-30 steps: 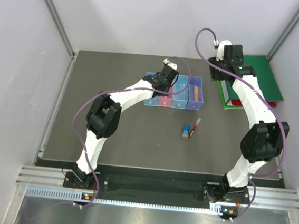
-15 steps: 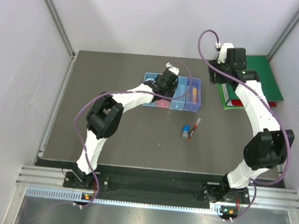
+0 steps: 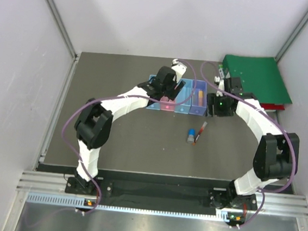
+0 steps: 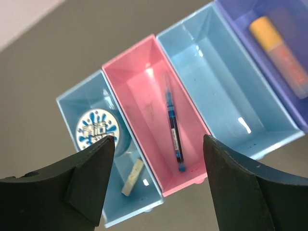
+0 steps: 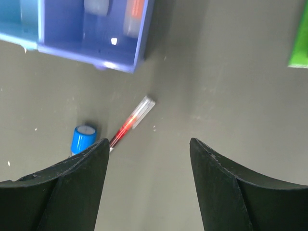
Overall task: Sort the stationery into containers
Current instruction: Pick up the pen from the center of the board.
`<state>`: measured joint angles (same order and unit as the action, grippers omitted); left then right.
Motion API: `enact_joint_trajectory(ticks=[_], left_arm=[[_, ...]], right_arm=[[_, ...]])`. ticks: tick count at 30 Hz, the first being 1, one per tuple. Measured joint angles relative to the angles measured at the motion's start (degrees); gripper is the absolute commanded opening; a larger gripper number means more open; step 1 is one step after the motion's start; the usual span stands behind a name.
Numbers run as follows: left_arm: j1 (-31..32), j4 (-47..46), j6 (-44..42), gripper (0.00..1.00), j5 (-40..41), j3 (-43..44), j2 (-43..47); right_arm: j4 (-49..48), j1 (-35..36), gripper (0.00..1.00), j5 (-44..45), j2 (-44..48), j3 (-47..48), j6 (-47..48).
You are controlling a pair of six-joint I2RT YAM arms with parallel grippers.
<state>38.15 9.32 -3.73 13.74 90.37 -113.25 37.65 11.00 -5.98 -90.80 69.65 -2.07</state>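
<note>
I should move my right gripper back and to the left in the top view first, then lower it, to get to the red pen's clear end (image 3: 204, 125) (image 5: 142, 111), away from the blue cylinder.
Four containers stand in a row: a blue bin (image 4: 72, 103), a pink bin (image 4: 144, 96), a light-blue bin (image 4: 216, 86) and a purple bin (image 4: 240, 29). A round blue disc (image 4: 97, 130) and a tan eraser (image 4: 132, 177) lie in the blue bin. The pink bin holds a dark pen (image 4: 174, 130), the purple one an orange highlighter (image 4: 281, 53). My left gripper (image 4: 159, 139) hangs open above the pink bin, holding nothing. On the mat lie a red pen (image 5: 131, 122) and a small blue cylinder (image 5: 83, 139). My right gripper (image 5: 149, 142) is open just right of them, above the mat.
Big green binders (image 3: 258, 76) lie at the back right, behind the right arm. Grey walls close in the mat on three sides. The light-blue bin looks empty. The bin row (image 3: 184, 99) sits just beyond the red pen (image 3: 200, 132).
My left gripper's jaws have opened over the pink bin. The right arm has swung from the binders at the back right forward and down toward the red pen.
</note>
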Motion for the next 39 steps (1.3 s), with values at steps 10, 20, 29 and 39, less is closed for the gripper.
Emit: enact_joint_trajectory(ticks=[10, 20, 29, 39], left_arm=[[0.04, -4.9, -11.43, 0.81, -3.67, -7.1, 11.72], [0.04, -5.9, -20.55, 0.82, -3.82, -10.93, 18.88], [0.04, -6.21, -25.24, 0.84, -3.39, -10.97, 20.09], [0.04, -7.96, -27.12, 0.84, -3.23, -10.97, 20.13]], right_arm=[[-1.84, 0.96, 0.64, -1.84, -3.28, -2.19, -2.69], [-3.67, 1.99, 0.57, -0.55, -10.8, -3.26, -5.88], [-5.18, 5.7, 0.4, 2.1, -10.95, -5.49, -8.11], [-5.9, 5.81, 0.18, 4.85, -10.99, -5.86, -10.16]])
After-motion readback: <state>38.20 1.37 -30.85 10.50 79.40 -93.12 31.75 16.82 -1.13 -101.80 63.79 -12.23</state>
